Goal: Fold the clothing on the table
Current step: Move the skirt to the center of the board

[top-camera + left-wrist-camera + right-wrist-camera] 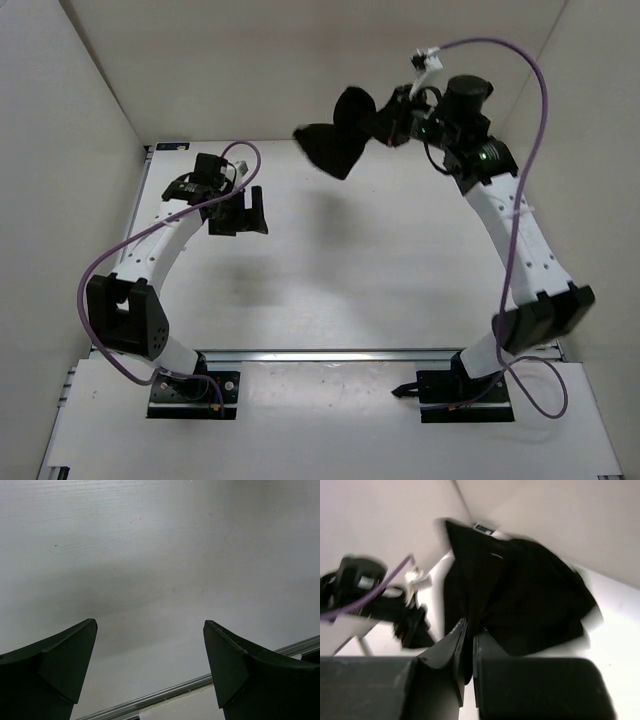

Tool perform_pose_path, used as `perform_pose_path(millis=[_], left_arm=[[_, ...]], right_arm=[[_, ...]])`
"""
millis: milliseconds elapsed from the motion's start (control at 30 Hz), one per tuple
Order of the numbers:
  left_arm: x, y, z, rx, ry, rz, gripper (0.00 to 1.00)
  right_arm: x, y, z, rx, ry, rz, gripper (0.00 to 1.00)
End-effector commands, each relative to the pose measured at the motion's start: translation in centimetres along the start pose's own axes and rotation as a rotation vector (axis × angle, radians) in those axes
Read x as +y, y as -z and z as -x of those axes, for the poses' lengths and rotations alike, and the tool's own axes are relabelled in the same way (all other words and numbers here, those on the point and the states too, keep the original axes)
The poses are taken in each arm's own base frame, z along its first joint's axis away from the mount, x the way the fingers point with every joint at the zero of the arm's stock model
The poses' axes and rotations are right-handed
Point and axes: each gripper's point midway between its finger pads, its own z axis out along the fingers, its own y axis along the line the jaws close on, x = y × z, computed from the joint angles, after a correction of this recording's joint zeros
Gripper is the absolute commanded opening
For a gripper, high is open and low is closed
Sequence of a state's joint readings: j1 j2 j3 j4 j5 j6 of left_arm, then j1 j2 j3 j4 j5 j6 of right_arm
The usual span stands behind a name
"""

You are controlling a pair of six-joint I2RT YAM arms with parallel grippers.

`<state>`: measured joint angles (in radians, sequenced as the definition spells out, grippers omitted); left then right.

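My right gripper is above and in front of the bare near tabletop. It needs to move back and down to release the bunched garment there.
The clothing is a plain black garment hanging bunched in the air above the far part of the white table. My right gripper is shut on one edge of it. In the right wrist view the fabric spreads out beyond the gripper, pinched between the nearly closed jaws. My left gripper hangs over the left side of the table, well apart from the garment. The left wrist view shows that gripper open, with only bare table between its fingers.
White walls enclose the table on the left, back and right. A metal rail runs along the near edge by the arm bases. A purple cable loops over the right arm, and the left arm shows in the right wrist view.
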<state>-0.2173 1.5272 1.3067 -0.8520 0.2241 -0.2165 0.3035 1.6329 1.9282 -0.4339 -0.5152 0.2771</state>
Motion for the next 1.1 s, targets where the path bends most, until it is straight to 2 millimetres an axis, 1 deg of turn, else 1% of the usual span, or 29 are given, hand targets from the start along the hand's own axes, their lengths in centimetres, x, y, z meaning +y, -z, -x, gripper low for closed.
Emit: perform_pose_path(millis=[0, 33, 67, 100, 133, 200, 233, 267, 300, 333, 367, 400, 433, 467, 500, 567, 600, 633, 733, 767, 800, 833, 867, 900, 933, 967, 1000, 1033, 1067], left_arm=[[-2.1, 3.8, 1.9, -0.125, -0.041, -0.071, 0.98], [-2.2, 3.8, 1.7, -0.122, -0.040, -0.072, 0.98], [-2.3, 4.2, 1.7, -0.135, -0.036, -0.077, 0.99], [-2.2, 4.1, 1.2, -0.125, -0.032, -0.082, 0.99], [-2.4, 4.4, 0.9, -0.129, -0.031, -0.094, 0.98], [-2.4, 3.8, -0.3, -0.114, -0.023, -0.109, 0.99], [-2.7, 3.9, -0.6, -0.119, -0.029, -0.119, 0.99], [-2.8, 3.6, -1.3, -0.104, -0.026, -0.128, 0.99], [-2.6, 3.2, -2.2, -0.087, -0.019, -0.126, 0.98], [-2.9, 3.1, -2.6, -0.082, -0.026, -0.135, 0.98], [-2.8, 2.7, -3.3, -0.066, -0.017, -0.135, 0.99], [-3.2, 2.7, -3.5, -0.069, -0.023, -0.151, 0.99], [-3.2, 2.5, -3.9, -0.067, -0.026, -0.159, 0.98], [-3.5, 2.1, -4.6, -0.051, -0.008, -0.173, 0.99], [-4.2, 2.1, -4.8, -0.050, -0.018, -0.200, 0.99], [-5.0, 1.7, -5.2, -0.045, -0.020, -0.234, 0.99], [-5.8, 1.6, -5.4, -0.039, -0.027, -0.259, 0.99], [-6.4, 1.5, -5.6, -0.032, -0.028, -0.284, 0.98], [-8.6, 1.1, -6.4, -0.013, -0.065, -0.350, 0.99], [-8.4, 0.3, -6.5, -0.007, -0.061, -0.332, 0.99], [-8.8, -0.1, -7.3, 0.010, -0.066, -0.332, 0.99], [-9.2, -0.5, -7.1, 0.005, -0.069, -0.335, 0.99], [-9.4, -1.0, -7.5, 0.021, -0.066, -0.341, 0.99], [-9.3, -1.2, -7.5, 0.029, -0.052, -0.343, 0.99], [-9.7, -1.5, -7.7, 0.040, -0.055, -0.355, 0.99], [-10.0, -1.7, -7.8, 0.047, -0.061, -0.362, 0.99], [-10.1, -1.8, -7.7, 0.043, -0.078, -0.363, 0.98], [-10.3, -1.8, -7.4, 0.044, -0.076, -0.360, 0.99], [-10.3, -2.0, -7.4, 0.048, -0.077, -0.361, 0.99]], right_arm=[[-0.4, 2.7, -3.1, -0.002, -0.075, -0.006, 0.00], [-2.4, 3.0, -7.1, 0.059, -0.138, -0.060, 0.00], [-3.1, 3.5, -11.2, 0.133, -0.204, -0.064, 0.00], [-4.0, 4.3, -12.9, 0.158, -0.235, -0.080, 0.00], [-5.1, 5.0, -17.5, 0.239, -0.312, -0.102, 0.00], [-6.5, 7.0, -25.9, 0.382, -0.416, -0.170, 0.00], [-6.6, 7.5, -27.6, 0.406, -0.427, -0.188, 0.01], [-7.0, 8.6, -30.8, 0.459, -0.452, -0.237, 0.00], [-7.2, 9.6, -33.4, 0.502, -0.478, -0.284, 0.00], [-7.3, 10.4, -35.2, 0.527, -0.482, -0.313, 0.00], [-7.6, 10.8, -35.3, 0.519, -0.495, -0.329, 0.00], [-7.8, 11.5, -36.1, 0.521, -0.522, -0.339, 0.00], [-7.9, 11.7, -35.9, 0.508, -0.526, -0.331, 0.00], [-8.1, 12.2, -36.2, 0.514, -0.554, -0.339, 0.00], [-8.4, 12.5, -36.1, 0.507, -0.554, -0.352, 0.01], [-9.0, 13.0, -35.0, 0.476, -0.534, -0.375, 0.00], [-9.7, 13.1, -34.4, 0.457, -0.510, -0.405, 0.00], [-10.0, 13.3, -33.6, 0.439, -0.499, -0.412, 0.00], [-10.8, 13.5, -32.0, 0.408, -0.489, -0.426, 0.00], [-11.1, 13.5, -31.7, 0.403, -0.481, -0.429, 0.00], [-11.6, 13.6, -31.6, 0.402, -0.472, -0.458, 0.01], [-12.3, 13.9, -32.3, 0.423, -0.472, -0.493, 0.01], [-12.7, 14.2, -32.8, 0.443, -0.487, -0.511, 0.03], [-13.4, 14.7, -32.9, 0.441, -0.493, -0.553, 0.08], [-14.1, 15.3, -33.7, 0.463, -0.507, -0.583, 0.18], [-14.0, 15.7, -34.2, 0.487, -0.516, -0.590, 0.24], [-14.5, 16.1, -33.9, 0.469, -0.531, -0.603, 0.34], [-14.8, 16.6, -34.1, 0.469, -0.535, -0.624, 0.47], [-14.7, 16.8, -33.5, 0.448, -0.514, -0.629, 0.54]])
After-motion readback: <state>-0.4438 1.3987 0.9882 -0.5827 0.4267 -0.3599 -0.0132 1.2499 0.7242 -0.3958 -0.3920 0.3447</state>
